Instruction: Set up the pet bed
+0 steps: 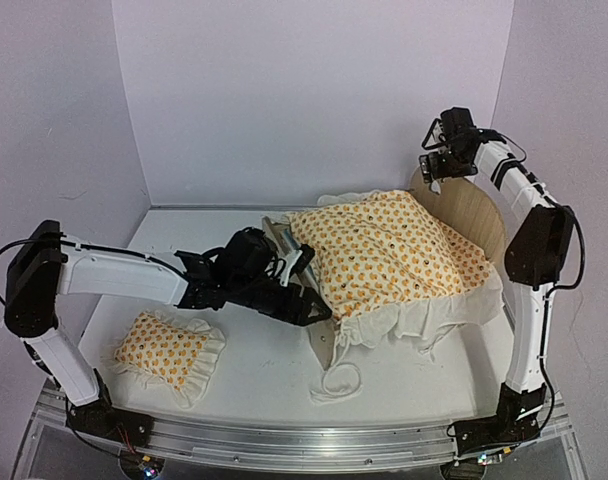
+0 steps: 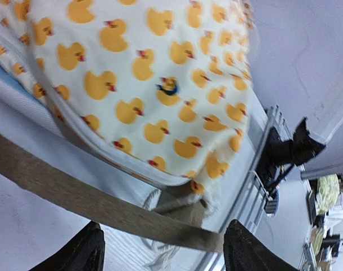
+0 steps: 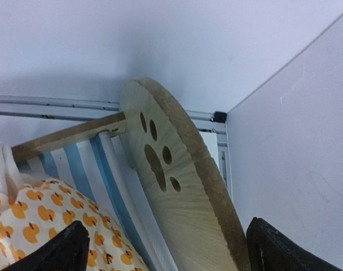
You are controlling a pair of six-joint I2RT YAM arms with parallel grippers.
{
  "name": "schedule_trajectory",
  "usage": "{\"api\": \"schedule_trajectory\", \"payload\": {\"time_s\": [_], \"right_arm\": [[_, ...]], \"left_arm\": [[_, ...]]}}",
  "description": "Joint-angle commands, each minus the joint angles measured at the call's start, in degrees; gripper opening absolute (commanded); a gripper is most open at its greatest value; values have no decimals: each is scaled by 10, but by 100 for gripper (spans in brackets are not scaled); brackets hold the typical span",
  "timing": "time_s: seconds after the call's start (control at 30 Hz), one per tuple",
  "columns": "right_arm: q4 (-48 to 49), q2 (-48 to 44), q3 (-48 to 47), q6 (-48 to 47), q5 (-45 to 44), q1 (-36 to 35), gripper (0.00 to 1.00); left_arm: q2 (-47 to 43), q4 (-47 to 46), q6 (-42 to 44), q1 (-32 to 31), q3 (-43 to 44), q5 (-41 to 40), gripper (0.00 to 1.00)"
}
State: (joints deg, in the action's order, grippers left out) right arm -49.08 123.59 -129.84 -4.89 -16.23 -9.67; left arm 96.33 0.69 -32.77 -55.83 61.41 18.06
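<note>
The footboard is bare of blanket point(image 1: 384, 250), so my right gripper should go to the left in the top view next and down onto the footboard's top edge.
The pet bed stands right of centre, its rounded plywood headboard point(image 1: 476, 215) point(image 3: 183, 192) at the far right with a paw-print cutout. A blue-and-white striped mattress point(image 3: 87, 166) shows beside it. A duck-patterned ruffled blanket point(image 1: 384, 250) point(image 2: 154, 84) lies bunched over the bed. My left gripper point(image 1: 309, 298) point(image 2: 163, 251) is open at the bed's low left end, and the footboard's plywood edge point(image 2: 104, 206) runs across just ahead of its fingers point(image 2: 75, 254). My right gripper point(image 1: 436, 168) point(image 3: 174, 254) hangs open over the headboard's top, one finger on each side, not touching it.
A small matching ruffled pillow point(image 1: 169, 350) lies on the table at the front left, under my left arm. The blanket's ruffle and cords point(image 1: 339, 385) trail onto the table in front of the bed. Walls close in the back and both sides; a metal rail point(image 1: 284, 440) runs along the near edge.
</note>
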Motion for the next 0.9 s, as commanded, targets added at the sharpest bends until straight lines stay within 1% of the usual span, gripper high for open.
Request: {"api": "schedule_trajectory", "payload": {"time_s": [0.0, 0.07, 0.1, 0.13, 0.2, 0.23, 0.27, 0.3, 0.37, 0.43, 0.53, 0.6, 0.67, 0.8, 0.87], "right_arm": [[65, -21, -62, -58, -19, -36, 98], [64, -46, -59, -71, -122, -37, 98], [65, -61, -55, -76, -179, -37, 98], [65, -75, -52, -80, -254, -37, 98], [63, -101, -50, -95, -306, -37, 98], [54, -115, -51, -91, -307, -41, 98], [37, -130, -46, -81, -291, -49, 98], [24, -151, -33, -66, -256, -64, 98], [15, -196, 25, -51, -161, -125, 98], [13, -226, 76, -29, -70, -195, 98], [12, -229, 110, 14, 13, -285, 98], [13, -205, 114, 37, 15, -333, 98], [14, -173, 110, 60, 28, -361, 97], [14, -93, 82, 78, 41, -407, 92], [15, -52, 58, 76, 54, -419, 89]], "left_arm": [[-85, -39, 108, -23, 7, -8, 76], [-126, 9, 173, -16, 3, -75, 85], [-143, 33, 200, -3, 6, -98, 87], [-156, 52, 218, 17, 14, -107, 89], [-173, 68, 229, 75, 30, -95, 90], [-177, 69, 226, 107, 36, -97, 92], [-178, 69, 221, 134, 44, -104, 93], [-170, 68, 219, 159, 57, -110, 94], [-136, 75, 206, 202, 99, -108, 94], [-90, 88, 183, 242, 153, -77, 93], [-47, 86, 161, 275, 200, -55, 90], [-36, 84, 164, 282, 210, -58, 90], [-41, 83, 169, 286, 201, -60, 90], [-78, 78, 171, 287, 140, -58, 90], [-103, 75, 170, 287, 105, -56, 90]]}}
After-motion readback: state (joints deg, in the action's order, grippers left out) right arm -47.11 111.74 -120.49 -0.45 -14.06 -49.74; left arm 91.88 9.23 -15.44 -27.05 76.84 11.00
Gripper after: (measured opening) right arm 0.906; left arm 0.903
